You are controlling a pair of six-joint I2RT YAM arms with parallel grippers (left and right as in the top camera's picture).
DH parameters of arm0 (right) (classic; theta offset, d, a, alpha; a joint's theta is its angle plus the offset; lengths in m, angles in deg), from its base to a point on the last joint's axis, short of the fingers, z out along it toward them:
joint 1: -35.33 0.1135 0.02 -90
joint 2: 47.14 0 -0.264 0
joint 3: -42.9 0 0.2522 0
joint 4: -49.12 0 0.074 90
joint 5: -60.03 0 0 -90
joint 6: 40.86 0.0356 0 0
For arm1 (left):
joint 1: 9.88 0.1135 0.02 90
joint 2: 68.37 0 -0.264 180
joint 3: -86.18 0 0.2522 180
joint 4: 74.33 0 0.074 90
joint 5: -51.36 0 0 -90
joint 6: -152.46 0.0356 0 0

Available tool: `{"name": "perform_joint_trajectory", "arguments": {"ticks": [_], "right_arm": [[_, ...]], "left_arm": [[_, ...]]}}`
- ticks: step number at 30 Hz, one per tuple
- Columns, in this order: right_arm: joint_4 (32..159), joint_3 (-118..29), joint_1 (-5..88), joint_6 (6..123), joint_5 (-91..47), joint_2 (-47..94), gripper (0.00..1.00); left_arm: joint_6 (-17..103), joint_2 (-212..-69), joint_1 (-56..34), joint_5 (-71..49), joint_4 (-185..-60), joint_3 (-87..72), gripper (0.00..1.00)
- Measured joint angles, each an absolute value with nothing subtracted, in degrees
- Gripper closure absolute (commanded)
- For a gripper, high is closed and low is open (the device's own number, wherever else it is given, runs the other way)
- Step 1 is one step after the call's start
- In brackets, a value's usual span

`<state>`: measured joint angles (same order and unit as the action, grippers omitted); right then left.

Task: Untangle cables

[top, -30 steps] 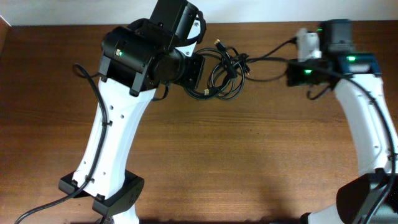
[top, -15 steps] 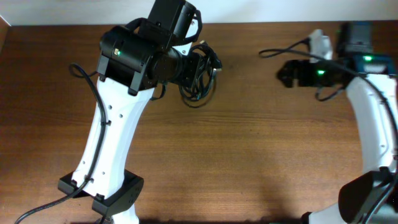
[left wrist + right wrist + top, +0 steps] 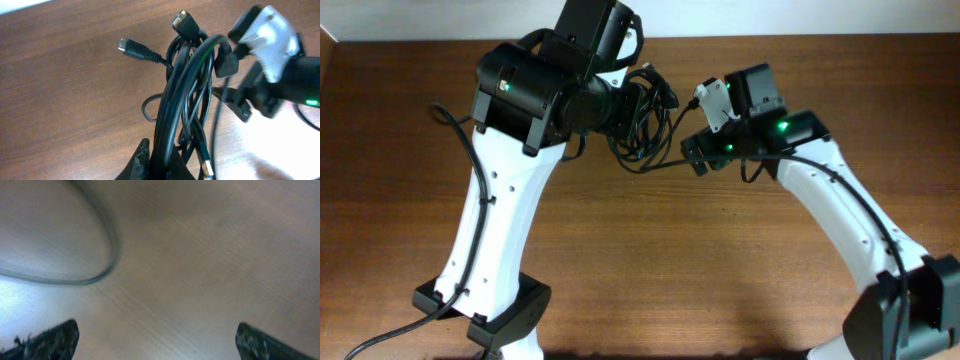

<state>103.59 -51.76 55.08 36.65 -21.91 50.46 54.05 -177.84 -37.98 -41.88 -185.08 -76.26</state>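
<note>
My left gripper comes down toward the bare tabletop beneath the bundle (image 3: 650, 180) next and releases the cables there, since their tangled loops hang bunched in the air.
The cables (image 3: 642, 152) hang as a tangled bundle of black loops from my left gripper (image 3: 644, 108), which is shut on them above the table's far middle. In the left wrist view the cables (image 3: 186, 100) rise from between the left gripper (image 3: 161, 167) jaws, with plug ends sticking out at the top and at the lower right. My right gripper (image 3: 692, 155) stands open just right of the bundle's lower loops. In the right wrist view its fingertips (image 3: 56, 339) are far apart with only blurred table between them, and one cable loop (image 3: 107, 255) lies ahead of the right gripper (image 3: 157, 342).
The brown wooden table (image 3: 720, 260) stretches toward the front. A white wall strip (image 3: 420, 18) borders its far edge. The left arm's white link (image 3: 495, 230) crosses the left side, and the right arm (image 3: 850, 230) curves in from the right.
The right gripper has opened, let go of the stretched cable and swung left to the bundle. The loops have drawn back in beside the left gripper, which stayed put.
</note>
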Motion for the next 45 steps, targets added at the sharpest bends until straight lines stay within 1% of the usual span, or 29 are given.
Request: {"name": "perform_joint_trajectory", "arguments": {"ticks": [1, 4, 5, 9, 25, 27, 34, 40, 42, 43, 45], "right_arm": [[98.4, -48.2, 54.8, 35.4, -24.3, 50.6, 0.00], [91.5, -43.5, 54.5, 32.4, -26.5, 51.0, 0.00], [88.9, -42.9, 54.6, 30.4, -27.2, 51.0, 0.02], [83.6, -42.8, 56.1, 27.5, -27.8, 51.0, 0.01], [82.6, -42.8, 62.0, 26.2, -27.4, 51.0, 0.01], [81.3, -42.8, 62.5, 28.3, -27.3, 51.0, 0.02], [75.4, -42.8, 60.5, 36.8, -17.3, 51.0, 0.02], [75.4, -42.8, 59.8, 38.9, -14.2, 51.0, 0.00], [75.0, -42.9, 59.9, 39.0, -14.0, 51.3, 0.03], [74.9, -43.0, 59.9, 39.1, -13.7, 52.1, 0.08], [74.8, -43.0, 60.1, 39.5, -13.5, 53.8, 0.08]], "left_arm": [[54.1, -177.8, -38.0, -41.9, -185.1, -76.3, 1.00], [54.0, -177.8, -38.0, -41.9, -185.1, -76.3, 1.00], [54.1, -177.8, -38.0, -41.9, -185.1, -76.3, 1.00], [54.1, -177.8, -38.0, -41.9, -185.1, -76.3, 1.00], [54.1, -177.8, -38.0, -41.9, -185.1, -76.3, 1.00], [54.1, -177.8, -38.0, -42.1, -185.1, -76.3, 1.00], [54.1, -177.5, -38.0, -42.3, -185.1, -76.3, 1.00], [54.1, -177.5, -38.0, -42.3, -185.1, -76.3, 1.00], [54.1, -177.5, -38.0, -42.4, -185.1, -76.3, 1.00], [54.1, -177.5, -38.0, -42.5, -185.1, -76.3, 1.00], [54.1, -177.5, -38.0, -42.5, -185.1, -76.3, 1.00]]}}
